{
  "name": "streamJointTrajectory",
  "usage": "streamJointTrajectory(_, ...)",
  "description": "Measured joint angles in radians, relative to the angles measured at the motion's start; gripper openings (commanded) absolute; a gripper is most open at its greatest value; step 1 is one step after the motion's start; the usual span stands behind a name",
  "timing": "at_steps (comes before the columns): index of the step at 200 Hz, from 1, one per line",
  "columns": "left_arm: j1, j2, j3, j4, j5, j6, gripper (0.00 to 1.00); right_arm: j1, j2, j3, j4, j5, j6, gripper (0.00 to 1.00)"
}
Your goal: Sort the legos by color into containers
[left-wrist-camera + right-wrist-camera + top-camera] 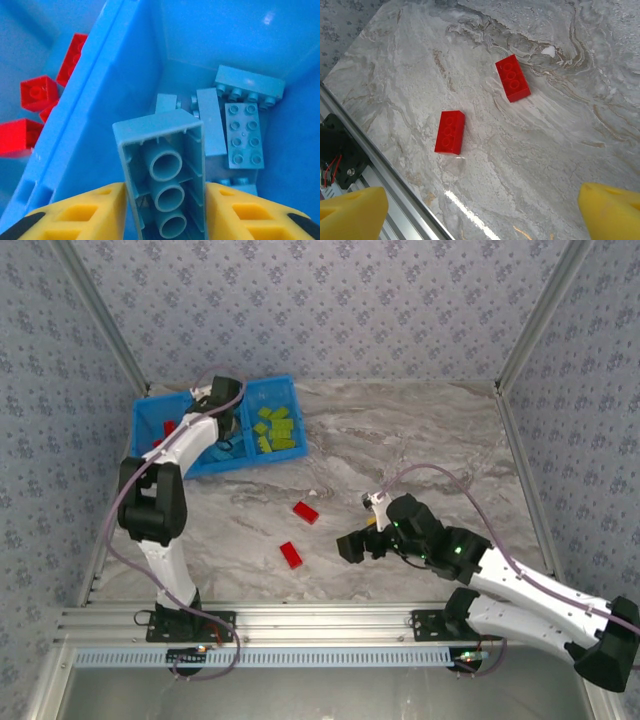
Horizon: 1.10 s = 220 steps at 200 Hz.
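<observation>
The right gripper moves outward and down onto the red lego nearer the tray next, fingers astride the lego's long sides, because bare marble leaves room around it.
My left gripper (pixel 165 202) is letting go of a light blue lego (pixel 167 165), on end with its hollow underside toward the camera, over the middle container of the blue tray (pixel 142 435). Several light blue legos (pixel 244 135) lie below it. Past the dividing wall (pixel 95 100), red legos (pixel 37 92) sit in the left container. Lime legos (pixel 275 428) fill the right container. Two red legos (pixel 306 511) (pixel 291 555) lie on the marble table. My right gripper (pixel 350 545) hovers open just right of them; in its wrist view both red legos (pixel 512 78) (pixel 450 131) lie ahead of the gripper (pixel 482 212).
The tray stands at the table's far left corner, against the patterned wall. An aluminium rail (pixel 320 620) runs along the near edge, close to the nearer red lego. Bare marble (pixel 420 440) stretches right of the tray.
</observation>
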State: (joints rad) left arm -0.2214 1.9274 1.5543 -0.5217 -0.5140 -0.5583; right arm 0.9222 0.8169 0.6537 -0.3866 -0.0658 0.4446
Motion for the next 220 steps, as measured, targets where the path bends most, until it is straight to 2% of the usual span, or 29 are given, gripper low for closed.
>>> streamJointTrajectory(34, 0.001, -0.013, 0.016, -0.029, -0.002, 0.029, 0.55, 0.000, -0.025, -0.013, -0.008, 0.018, 0.013, 1.00)
streamJointTrajectory(54, -0.005, -0.076, -0.013, -0.039, 0.006, 0.035, 0.55, -0.004, -0.024, -0.018, -0.008, 0.035, 0.019, 1.00)
streamJointTrajectory(81, -0.045, -0.294, -0.113, -0.054, 0.032, 0.064, 0.56, -0.011, 0.002, -0.019, -0.001, 0.056, 0.021, 1.00)
streamJointTrajectory(121, -0.212, -0.659, -0.223, -0.039, 0.097, 0.249, 0.56, -0.015, 0.163, -0.006, 0.037, 0.091, 0.019, 1.00)
streamJointTrajectory(142, -0.233, -0.828, -0.341, -0.007, 0.217, 0.374, 0.54, -0.017, 0.292, 0.031, 0.074, 0.093, 0.011, 1.00)
streamJointTrajectory(175, -0.248, -1.057, -0.619, 0.046, 0.534, 0.669, 0.54, -0.017, 0.487, 0.109, 0.161, 0.085, -0.017, 1.00)
streamJointTrajectory(186, -0.267, -1.103, -0.697, 0.053, 0.621, 0.771, 0.54, -0.017, 0.552, 0.138, 0.187, 0.085, -0.027, 0.97)
streamJointTrajectory(220, -0.303, -1.115, -0.830, 0.017, 0.828, 1.082, 0.69, -0.016, 0.752, 0.245, 0.236, 0.088, -0.065, 0.86)
